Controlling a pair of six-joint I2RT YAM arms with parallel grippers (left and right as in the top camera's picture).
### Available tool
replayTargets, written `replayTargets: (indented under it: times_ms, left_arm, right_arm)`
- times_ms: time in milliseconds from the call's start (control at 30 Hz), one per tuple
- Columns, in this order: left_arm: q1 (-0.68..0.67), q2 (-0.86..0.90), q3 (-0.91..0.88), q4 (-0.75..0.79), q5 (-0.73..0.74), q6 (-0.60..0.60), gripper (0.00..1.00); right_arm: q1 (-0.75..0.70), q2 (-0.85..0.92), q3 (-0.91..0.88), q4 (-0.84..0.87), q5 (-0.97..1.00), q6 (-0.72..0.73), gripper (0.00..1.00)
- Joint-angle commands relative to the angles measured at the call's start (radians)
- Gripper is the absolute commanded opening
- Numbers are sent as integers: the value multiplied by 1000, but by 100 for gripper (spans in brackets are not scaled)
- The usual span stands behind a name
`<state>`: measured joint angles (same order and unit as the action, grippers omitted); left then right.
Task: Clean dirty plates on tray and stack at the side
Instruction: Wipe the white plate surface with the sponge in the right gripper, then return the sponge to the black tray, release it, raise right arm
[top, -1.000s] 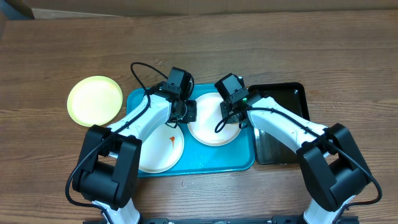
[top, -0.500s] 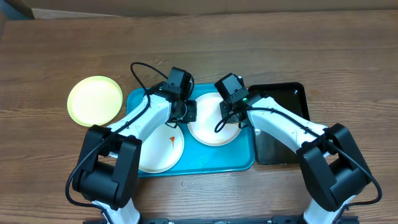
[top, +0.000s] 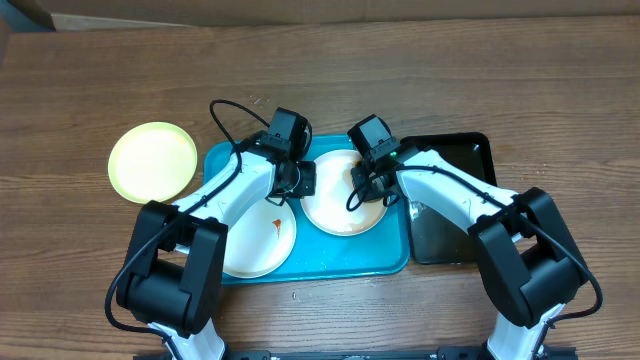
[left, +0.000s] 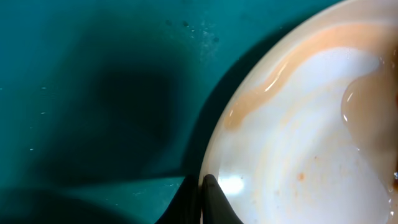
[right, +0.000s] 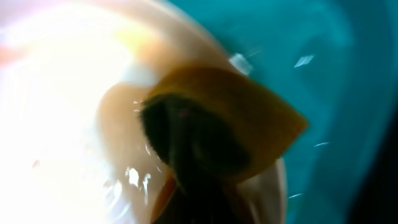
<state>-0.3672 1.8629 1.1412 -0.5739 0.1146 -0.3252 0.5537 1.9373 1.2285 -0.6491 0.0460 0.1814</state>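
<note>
I will next wipe on across the plate with my right gripper to clear the orange streaks, then lift over and down into the smaller black tray.
The turquoise tray (top: 350, 255) holds two white plates. The near-left plate (top: 255, 245) carries a red smear. The far-right plate (top: 335, 212) is wet with orange streaks in the left wrist view (left: 311, 143). My left gripper (top: 305, 178) is shut on this plate's left rim (left: 207, 186). My right gripper (top: 366, 185) is shut on a yellow sponge (right: 249, 106) with a dark face, pressed on the same plate (right: 62, 124) near its rim. The pale yellow-green plate (top: 152, 160) lies on the table left of the tray.
A smaller black tray (top: 455, 160) sits right of the turquoise tray, under my right arm. Brown wooden table surrounds both trays. Cables loop above the left wrist.
My right gripper with the sponge has shifted slightly left and toward the far side of the plate. The left gripper and all plates have stayed put.
</note>
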Motion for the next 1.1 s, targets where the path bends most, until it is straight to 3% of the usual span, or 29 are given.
replayTargets:
  times_ms: [0, 200, 333, 500, 633, 867, 1067]
  left_arm:
    - [-8, -19, -7, 0, -13, 4, 4]
    - [-8, -19, -7, 0, -13, 4, 4]
    - [-8, -19, -7, -1, -12, 4, 4]
    - [-8, -19, -7, -5, -13, 5, 4]
    - [-8, -19, -7, -6, -14, 8, 4]
    - [-8, -19, -7, -5, -13, 7, 5]
    - [-8, -19, -7, -3, -13, 7, 6]
  right_arm:
    - [17, 48, 6, -48, -298, -138, 4]
    - [13, 48, 71, -110, -405, -188, 4]
    - [-1, 48, 173, -164, -537, -209, 4]
    - [-66, 43, 341, -308, -554, -209, 4]
    - [-158, 25, 434, -460, -483, -209, 4]
    - [-354, -16, 442, -665, -277, -207, 4]
    - [-467, -16, 359, -677, -117, -106, 4]
